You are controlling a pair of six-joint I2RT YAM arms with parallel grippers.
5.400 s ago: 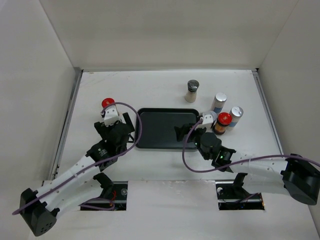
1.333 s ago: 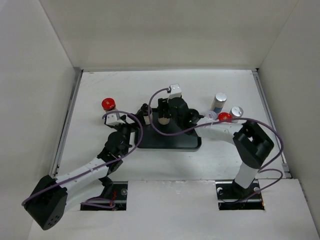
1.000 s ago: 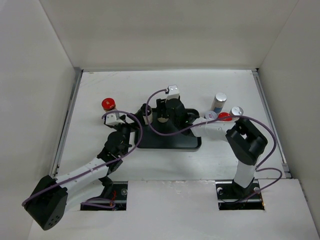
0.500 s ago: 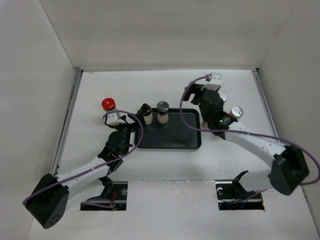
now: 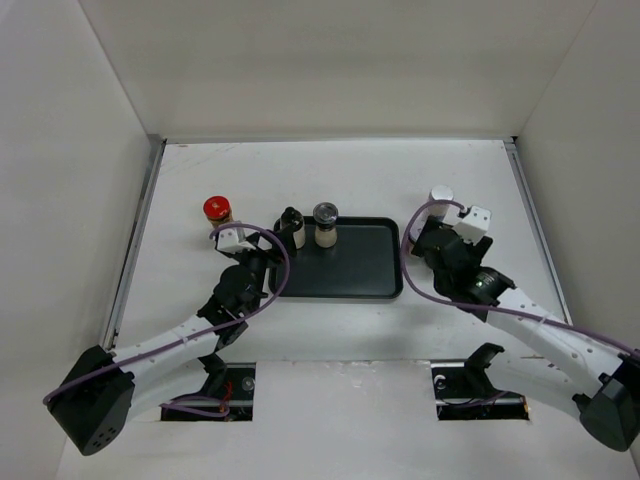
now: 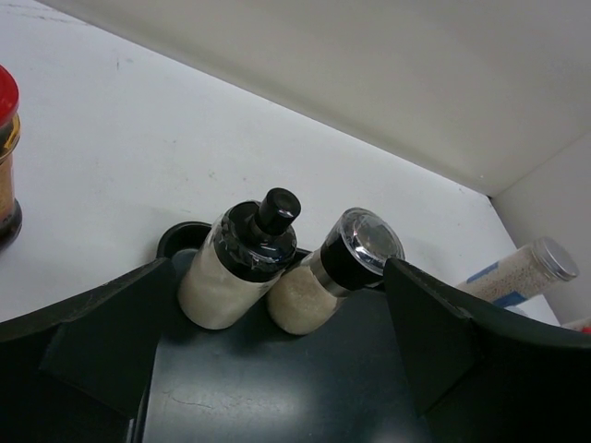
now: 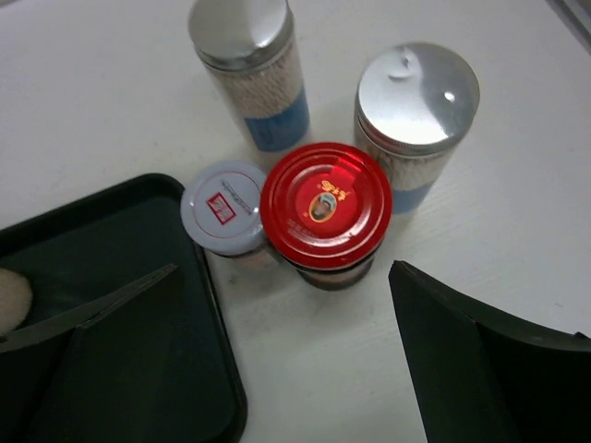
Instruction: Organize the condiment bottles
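My right gripper needs to move down and slightly outward around the red cap (image 7: 326,205) next, because other jars stand close around that jar.
Two cream jars with dark caps (image 5: 291,227) (image 5: 325,223) stand side by side at the far left of the black tray (image 5: 350,270). They also show in the left wrist view (image 6: 235,263) (image 6: 332,277). My left gripper (image 5: 266,263) is open and empty just in front of them. One red-capped jar (image 5: 215,209) stands left of the tray. My right gripper (image 5: 435,238) is open and empty over a cluster right of the tray: a red-capped jar (image 7: 326,208) and two silver-topped jars (image 7: 245,55) (image 7: 417,97). Only one silver top (image 5: 440,197) shows from above.
A small white-capped jar (image 7: 224,208) with a red label touches the red-capped jar, at the tray's right rim (image 7: 199,305). White walls enclose the table on three sides. The tray floor (image 6: 277,388) in front of the cream jars is bare.
My right arm has moved right from over the tray and now hovers over the jar cluster right of the tray. Earlier it left the grey-capped jar on the tray. The left arm has also moved.
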